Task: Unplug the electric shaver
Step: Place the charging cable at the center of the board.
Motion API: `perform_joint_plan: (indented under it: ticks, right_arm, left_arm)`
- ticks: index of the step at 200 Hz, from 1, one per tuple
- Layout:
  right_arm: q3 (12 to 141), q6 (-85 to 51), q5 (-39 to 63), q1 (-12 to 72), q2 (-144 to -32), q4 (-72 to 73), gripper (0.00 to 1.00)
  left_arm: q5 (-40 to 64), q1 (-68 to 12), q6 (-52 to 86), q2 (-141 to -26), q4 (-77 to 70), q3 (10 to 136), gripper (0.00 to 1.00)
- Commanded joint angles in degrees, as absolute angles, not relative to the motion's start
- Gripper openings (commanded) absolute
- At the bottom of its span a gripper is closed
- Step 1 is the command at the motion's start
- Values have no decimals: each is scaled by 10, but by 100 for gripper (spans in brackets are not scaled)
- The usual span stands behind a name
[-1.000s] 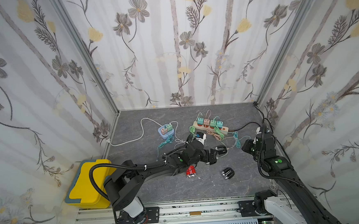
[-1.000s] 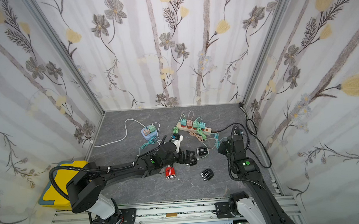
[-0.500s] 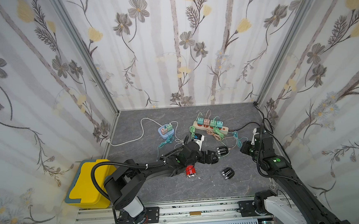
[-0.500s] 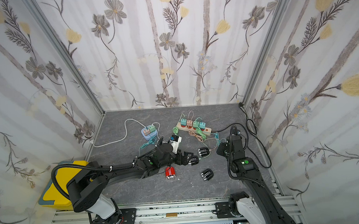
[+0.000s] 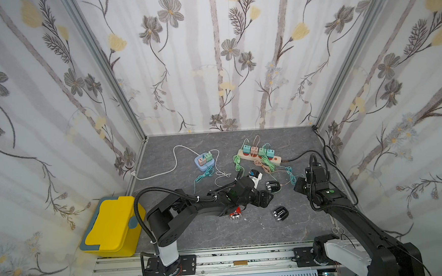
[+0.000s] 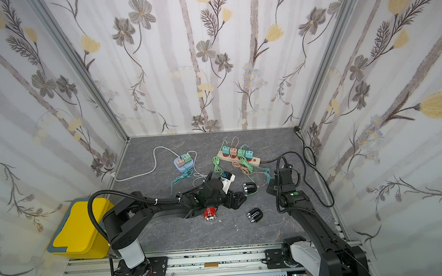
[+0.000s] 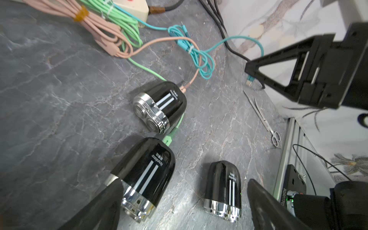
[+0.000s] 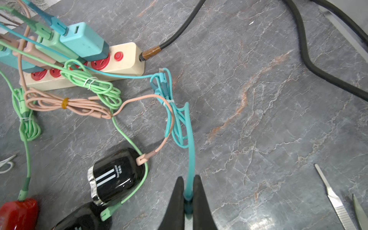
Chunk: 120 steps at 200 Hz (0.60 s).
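Observation:
The right gripper lowers toward the bare floor (image 5: 288,187) (image 8: 168,174) beside the teal bundle next and releases the plug, since the plug is already clear of every shaver.
Three black electric shavers lie on the grey floor. One (image 5: 272,186) (image 7: 159,107) (image 8: 117,175) has a pink cable (image 8: 143,158) plugged into it. Another (image 7: 143,175) lies against one finger of my open left gripper (image 7: 184,207) (image 5: 264,197), with a green plug (image 7: 168,139) at its end. The last black shaver (image 5: 280,214) (image 7: 223,189) lies loose off to the front right of my left gripper, no cable on it. A red shaver (image 5: 235,214) is on a green cable. My right gripper (image 8: 187,191) (image 5: 300,185) is shut on the plug of a teal cable (image 8: 190,139), clear of every shaver.
A cream power strip (image 5: 258,157) full of chargers and a blue outlet cube (image 5: 204,162) stand at the back, with bundled cables (image 8: 89,87) spread in front. Scissors (image 7: 262,117) lie by the right wall. A yellow box (image 5: 112,226) sits outside at front left.
My left gripper has drawn back a little toward the front, away from the pink-cabled shaver, its jaws slightly narrower. The right gripper has come down and still pinches the teal plug.

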<state>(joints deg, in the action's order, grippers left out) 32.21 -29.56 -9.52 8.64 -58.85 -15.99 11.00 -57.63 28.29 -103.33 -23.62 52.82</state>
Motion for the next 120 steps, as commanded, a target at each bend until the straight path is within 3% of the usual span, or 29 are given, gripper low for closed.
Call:
perform_joint_plan:
  ticks: [1, 120]
  right_arm:
    - [324, -296, -99, 74, -600, -100, 2]
    - [350, -287, 96, -24, -791, 58, 1]
  left_arm:
    - [123, -586, 269, -1048, -220, 536, 92]
    - [73, -612, 277, -1054, -171, 510, 91]
